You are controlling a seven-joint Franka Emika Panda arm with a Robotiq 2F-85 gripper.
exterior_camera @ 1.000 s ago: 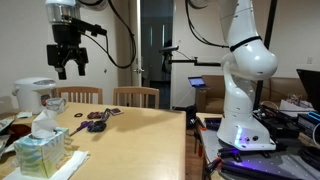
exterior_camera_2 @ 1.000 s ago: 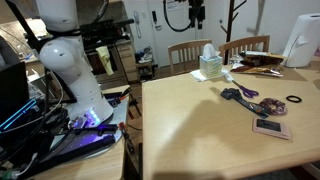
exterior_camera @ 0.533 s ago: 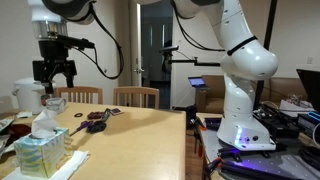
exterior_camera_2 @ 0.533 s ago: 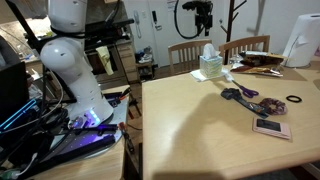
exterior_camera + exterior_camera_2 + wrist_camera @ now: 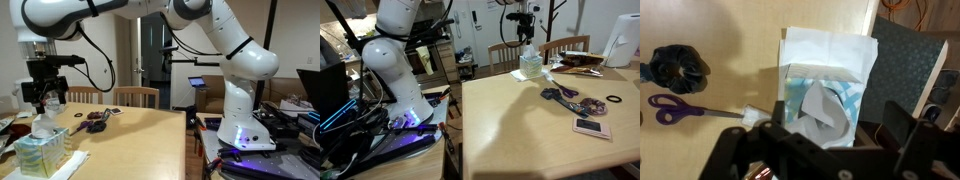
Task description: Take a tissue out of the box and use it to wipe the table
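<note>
I need to go slightly down and just as far outward over the top of the white tissue [image 5: 43, 126], then close.
The teal-patterned box [image 5: 38, 155] stands near a table corner, also visible in an exterior view [image 5: 531, 69] and the wrist view [image 5: 845, 98]. A white tissue [image 5: 43, 126] sticks up from its top [image 5: 528, 52] [image 5: 818, 108]. My gripper [image 5: 47, 101] hangs just above the tuft, open and empty [image 5: 525, 35]. In the wrist view its two dark fingers [image 5: 825, 150] straddle the tuft without touching it. The tan table [image 5: 130, 145] [image 5: 520, 130] [image 5: 730, 30] carries the box.
A flat folded white sheet [image 5: 66, 164] [image 5: 830, 48] lies by the box. Purple scissors [image 5: 560, 94] [image 5: 685, 108], a dark scrunchie [image 5: 675, 68], a pink wallet [image 5: 590, 128] and a ring [image 5: 614, 100] lie on the table. A white hot water dispenser [image 5: 33, 93] [image 5: 620, 40] and wooden chairs [image 5: 135, 96] stand behind.
The gripper has shifted a little sideways and come down, from higher up to directly over the box's tissue tuft. Nothing on the table has moved.
</note>
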